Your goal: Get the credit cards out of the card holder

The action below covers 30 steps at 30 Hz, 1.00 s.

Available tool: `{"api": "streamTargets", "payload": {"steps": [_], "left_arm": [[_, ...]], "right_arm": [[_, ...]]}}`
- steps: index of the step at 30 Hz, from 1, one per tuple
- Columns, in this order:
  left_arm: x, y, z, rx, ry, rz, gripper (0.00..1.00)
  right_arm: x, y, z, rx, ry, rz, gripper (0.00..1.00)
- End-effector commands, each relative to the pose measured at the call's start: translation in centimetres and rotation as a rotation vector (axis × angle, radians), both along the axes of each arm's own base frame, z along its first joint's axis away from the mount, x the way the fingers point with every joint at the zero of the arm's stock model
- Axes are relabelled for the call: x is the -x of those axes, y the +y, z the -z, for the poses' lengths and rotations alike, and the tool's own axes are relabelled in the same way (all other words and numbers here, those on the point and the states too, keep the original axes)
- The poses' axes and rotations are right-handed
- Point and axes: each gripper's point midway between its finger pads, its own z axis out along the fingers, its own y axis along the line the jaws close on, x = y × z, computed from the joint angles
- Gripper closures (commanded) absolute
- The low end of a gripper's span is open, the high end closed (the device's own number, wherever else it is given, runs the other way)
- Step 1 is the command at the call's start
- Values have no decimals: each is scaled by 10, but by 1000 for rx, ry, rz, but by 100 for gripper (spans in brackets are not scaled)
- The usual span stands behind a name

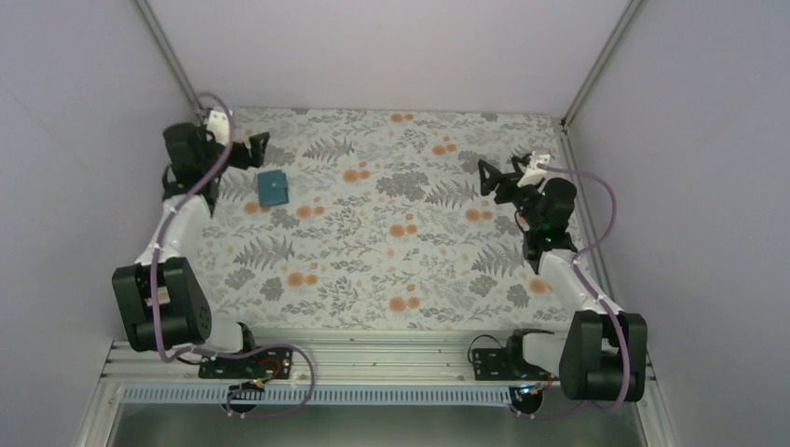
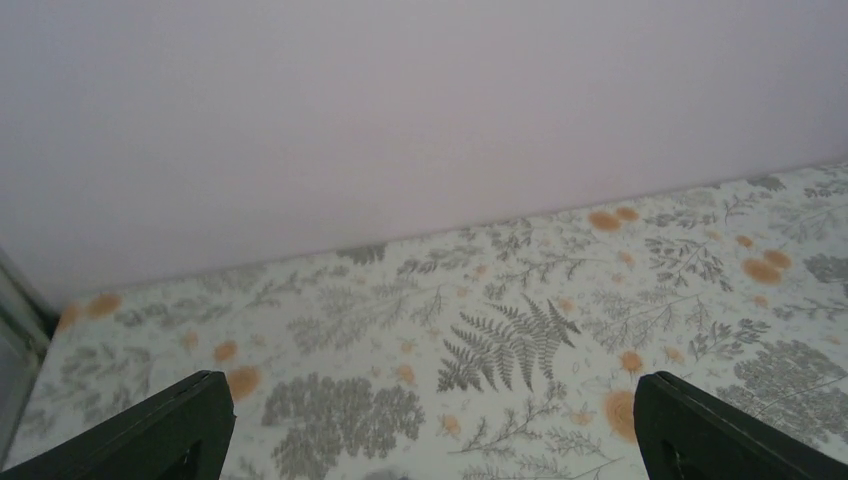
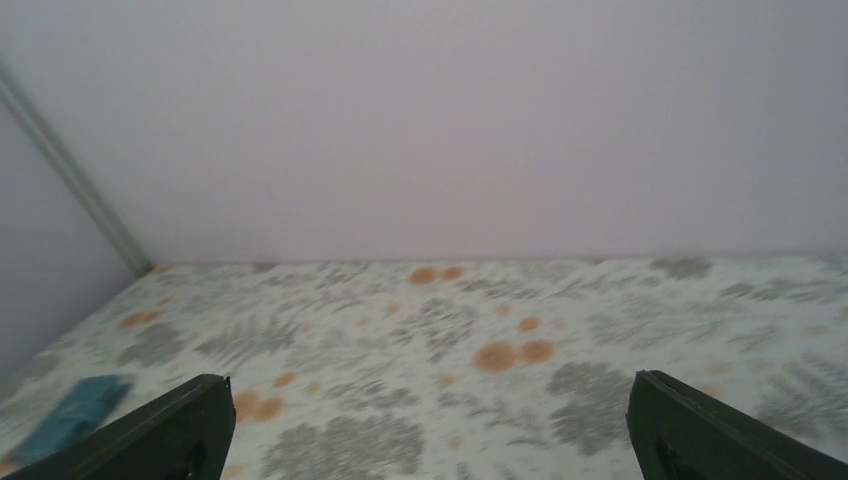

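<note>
My left gripper should move its open fingers down and back to the card holder next, and turn them onto its edge nearest the arm point(image 1: 262, 190).
The card holder point(image 1: 273, 187) is a small teal-blue wallet lying closed on the flower-print cloth at the back left. It also shows as a blurred teal shape point(image 3: 75, 415) at the lower left of the right wrist view. The credit cards are hidden. My left gripper point(image 1: 259, 149) hovers open just behind and left of the card holder, nothing between its fingers point(image 2: 170, 425). My right gripper point(image 1: 486, 177) stands open far to the right, over the cloth, with its fingers point(image 3: 160, 430) wide apart and empty.
Pale walls close the table at the back and both sides, with metal frame posts point(image 1: 592, 70) in the back corners. The patterned cloth point(image 1: 391, 223) covers the whole table. The arm bases sit on a rail point(image 1: 373, 358) at the near edge.
</note>
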Motion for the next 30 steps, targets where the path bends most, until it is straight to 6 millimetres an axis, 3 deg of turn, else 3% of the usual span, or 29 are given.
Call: {"api": "streamTargets", "payload": {"steps": [1, 5, 12, 17, 20, 23, 30], "left_arm": [[25, 22, 90, 199, 573, -7, 0], [32, 34, 129, 419, 763, 73, 0], [15, 46, 175, 419, 812, 41, 3], [11, 46, 195, 443, 834, 43, 13], [8, 47, 208, 455, 852, 37, 14], [3, 48, 223, 450, 868, 26, 15], [-5, 46, 244, 467, 908, 43, 20]], "right_arm": [[7, 53, 7, -77, 156, -149, 1], [2, 102, 20, -64, 271, -220, 1], [-2, 197, 32, -126, 406, -421, 1], [-37, 285, 52, -263, 620, -564, 6], [-59, 332, 79, -313, 747, -592, 9], [-72, 365, 83, -386, 776, -585, 14], [-83, 444, 155, -517, 983, -520, 23]]}}
